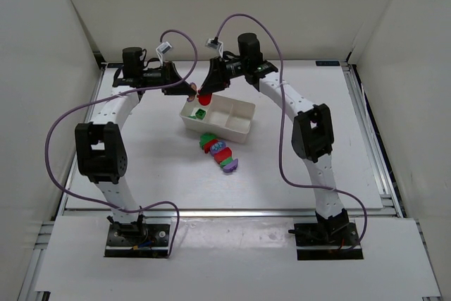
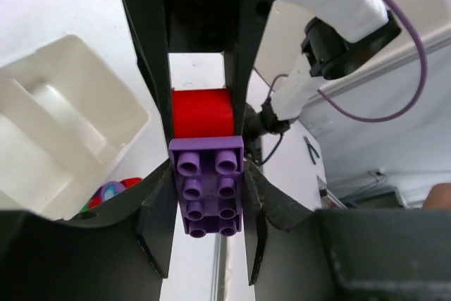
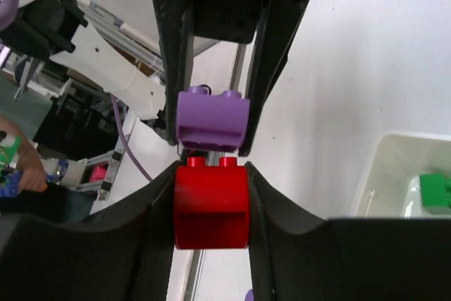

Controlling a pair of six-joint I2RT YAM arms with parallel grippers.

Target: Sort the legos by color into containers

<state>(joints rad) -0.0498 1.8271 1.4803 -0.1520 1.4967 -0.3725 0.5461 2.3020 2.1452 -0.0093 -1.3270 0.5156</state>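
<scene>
My right gripper carries the red brick across next, lowers it and releases, as the tray's bare end section [image 1: 241, 116] lies below that gripper and to its right in the top view.
My left gripper [image 1: 189, 89] is shut on a purple brick [image 2: 206, 185]. My right gripper [image 1: 205, 96] is shut on a red brick [image 1: 204, 98]. The two grippers meet tip to tip in the air just above the far left corner of the white tray [image 1: 236, 126]. In the right wrist view the red brick [image 3: 211, 206] sits in my right gripper [image 3: 211, 209] with its studs right at the purple brick [image 3: 213, 119]; I cannot tell if they touch. A green brick [image 1: 201, 113] lies in the tray's left compartment. The other two compartments look bare.
A stack of several joined bricks [image 1: 220, 153] in green, red, light blue and purple lies on the table just in front of the tray. The enclosure's walls stand at the back and both sides. Purple cables arch over both arms.
</scene>
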